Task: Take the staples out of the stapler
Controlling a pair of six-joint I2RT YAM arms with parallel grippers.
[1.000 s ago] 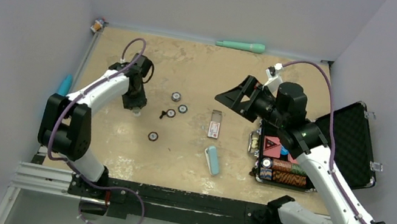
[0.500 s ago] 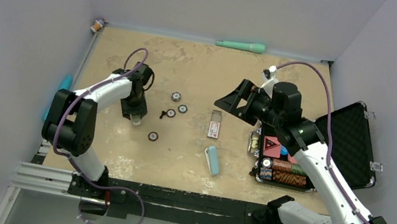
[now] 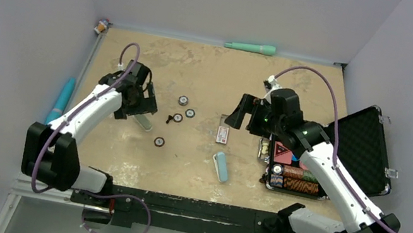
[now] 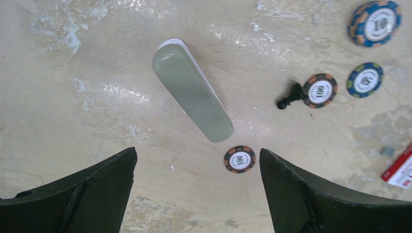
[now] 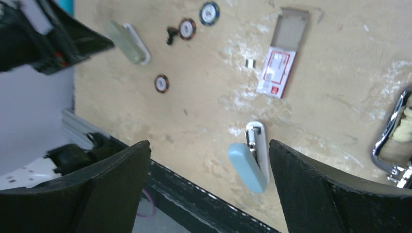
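Next, my right gripper moves back and down to close around the blue stapler's near end (image 3: 222,176) (image 5: 257,184), since that end lies below it and nearer my base.
A grey-green stapler (image 3: 142,122) lies flat and closed on the table, free of my left gripper (image 3: 136,103). In the left wrist view this stapler (image 4: 192,90) sits just ahead of the left gripper (image 4: 197,153), which is open and empty. A light blue stapler (image 3: 221,166) lies near the front middle. In the right wrist view the blue stapler (image 5: 248,167) has its top swung off its white base. My right gripper (image 5: 209,143) is open above the table with nothing in it; in the top view the right gripper (image 3: 241,113) hangs near the staple box (image 3: 223,133).
Poker chips (image 3: 183,100) and a small black piece (image 3: 170,119) lie between the arms. A tiny grey metal bit (image 5: 250,62) rests beside the staple box. An open black case (image 3: 364,151) with chips stands at the right. A teal tapered tube (image 3: 251,47) lies at the back wall.
My left gripper opened and let go of the grey-green stapler, which now lies on the table. The right arm swung toward the table's middle and lower.
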